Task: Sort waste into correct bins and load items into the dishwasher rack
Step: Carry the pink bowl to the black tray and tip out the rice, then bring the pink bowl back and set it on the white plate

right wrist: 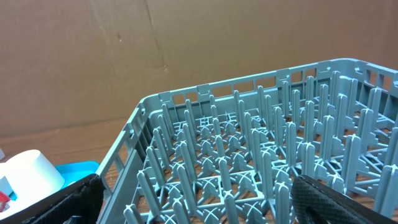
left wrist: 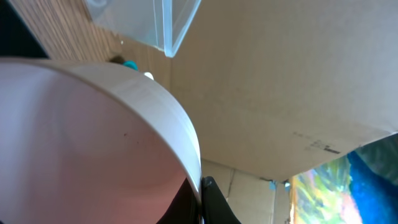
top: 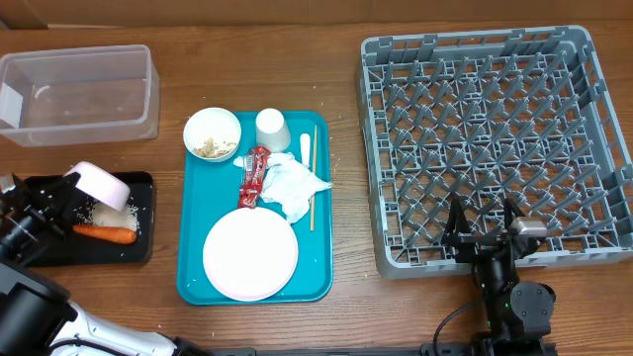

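The tipped bowl is empty, so I turn it upright next. The left gripper then swings to the right in the overhead view and releases the bowl's rim atop the plate (top: 250, 254).
My left gripper (top: 67, 188) is shut on the rim of a small pink bowl (top: 102, 185), holding it tipped over the black tray (top: 146, 237). That tray holds a carrot (top: 104, 233) and rice (top: 103, 214). In the left wrist view the jaws (left wrist: 202, 196) pinch the bowl wall (left wrist: 93, 143). The teal tray (top: 198, 277) carries a bowl with scraps (top: 212, 134), a cup (top: 272, 129), a red wrapper (top: 254, 176), a napkin (top: 295, 185), a fork (top: 305, 148), a stick (top: 314, 183) and a plate (top: 250, 254). My right gripper (top: 485, 229) is open and empty over the front edge of the grey rack (top: 495, 119).
The clear tub (top: 79, 94) stands at the back left, with nothing seen inside. The right wrist view shows the rack's pegs (right wrist: 249, 155) between the fingers (right wrist: 199, 205), with the cup (right wrist: 31, 175) and teal tray (right wrist: 78, 168) at the left. A cardboard wall stands behind.
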Controlling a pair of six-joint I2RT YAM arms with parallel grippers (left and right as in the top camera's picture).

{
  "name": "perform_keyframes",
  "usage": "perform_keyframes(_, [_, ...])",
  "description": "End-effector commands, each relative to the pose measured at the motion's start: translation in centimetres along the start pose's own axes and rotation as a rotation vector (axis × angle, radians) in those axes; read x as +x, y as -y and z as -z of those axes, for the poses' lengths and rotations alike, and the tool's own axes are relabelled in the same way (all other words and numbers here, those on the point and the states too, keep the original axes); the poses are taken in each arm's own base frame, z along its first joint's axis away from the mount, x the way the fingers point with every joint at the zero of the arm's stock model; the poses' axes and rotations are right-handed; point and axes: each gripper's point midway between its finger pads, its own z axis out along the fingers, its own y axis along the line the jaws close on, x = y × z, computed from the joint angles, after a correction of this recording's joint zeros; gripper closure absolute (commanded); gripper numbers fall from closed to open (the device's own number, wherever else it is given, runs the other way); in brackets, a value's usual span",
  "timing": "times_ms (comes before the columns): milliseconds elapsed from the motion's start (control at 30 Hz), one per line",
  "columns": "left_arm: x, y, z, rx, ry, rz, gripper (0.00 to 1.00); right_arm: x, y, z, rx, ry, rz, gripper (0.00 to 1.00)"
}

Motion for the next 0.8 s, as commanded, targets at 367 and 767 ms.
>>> perform_keyframes(367, [2.4, -0.4, 0.0, -0.043, -0.048, -0.043, 0.96, 0.1, 0.2, 0.0, 0.007, 0.007, 0.004, 0.0])
perform_keyframes(767, [8.5, 4.4, -1.5, -0.199, -0.142, -0.289, 0.96, 0.1, 0.2, 0.0, 0.008, 0.007, 0.004, 0.0])
